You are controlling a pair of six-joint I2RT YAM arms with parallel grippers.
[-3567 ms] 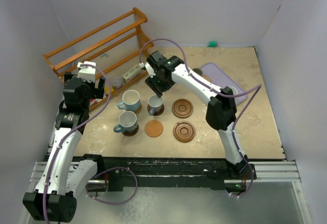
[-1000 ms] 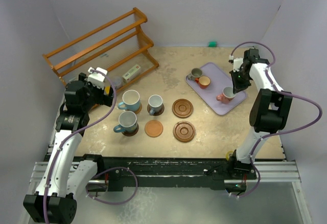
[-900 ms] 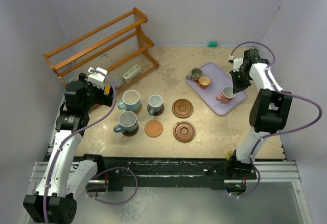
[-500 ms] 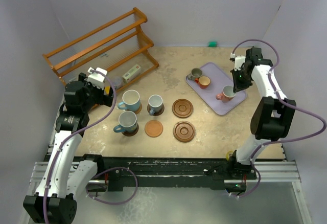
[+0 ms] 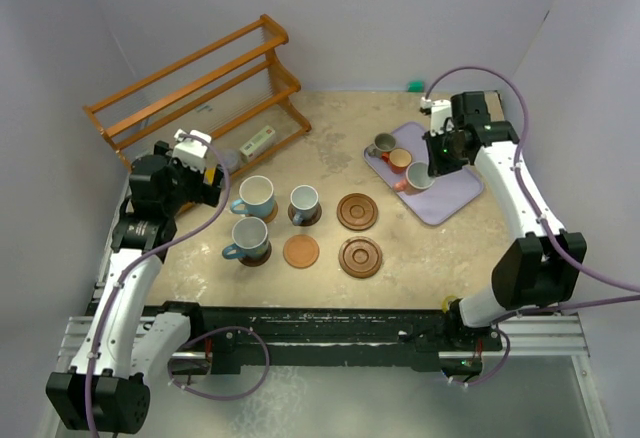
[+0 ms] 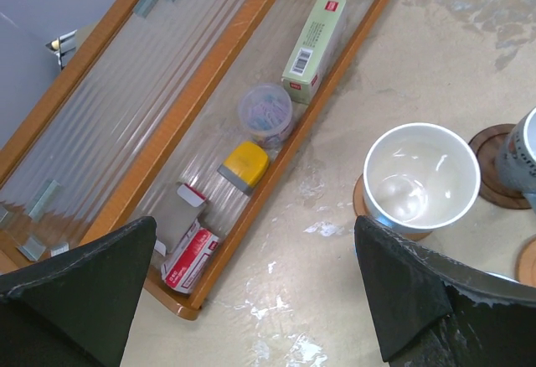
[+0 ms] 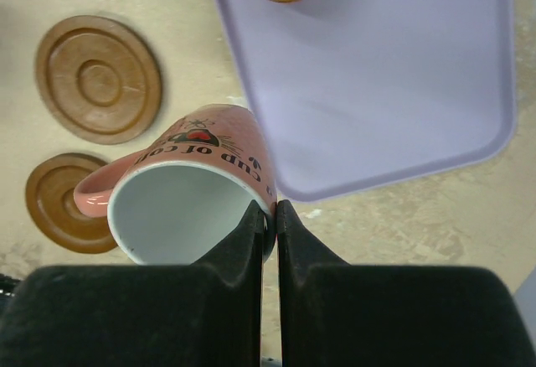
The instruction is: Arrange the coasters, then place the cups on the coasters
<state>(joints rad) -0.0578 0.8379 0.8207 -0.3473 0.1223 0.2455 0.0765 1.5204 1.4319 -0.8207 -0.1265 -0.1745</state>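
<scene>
Next, my right gripper goes back and to the left in the top view, lowers the pink cup onto the tan coaster (image 5: 301, 251) and releases, as that coaster lies bare.
My right gripper (image 7: 269, 209) is shut on the rim of a pink cup (image 7: 188, 184), one finger inside and one outside. The cup hangs tilted over the left edge of the lavender tray (image 5: 450, 190); from the top it shows as the pink cup (image 5: 417, 178). Three coasters lie bare: two dark ringed coasters (image 5: 357, 211) (image 5: 360, 257) and a tan coaster (image 5: 301, 251). A light blue cup (image 5: 256, 195), a blue cup (image 5: 249, 239) and a grey-blue cup (image 5: 304, 201) each stand on a coaster. My left gripper (image 6: 255, 300) hangs open by the rack, holding nothing.
A grey-olive cup (image 5: 383, 144) and an orange cup (image 5: 400, 160) stand on the tray's far left part. The wooden rack (image 5: 195, 88) leans at the back left, with small boxes (image 6: 314, 36) and a jar (image 6: 265, 113) on its lowest shelf. Walls close in on both sides.
My right gripper has lifted the pink cup off the right part of the tray and carried it left toward the tray's edge. The left arm has moved a little to the right and down, turning its gripper slightly.
</scene>
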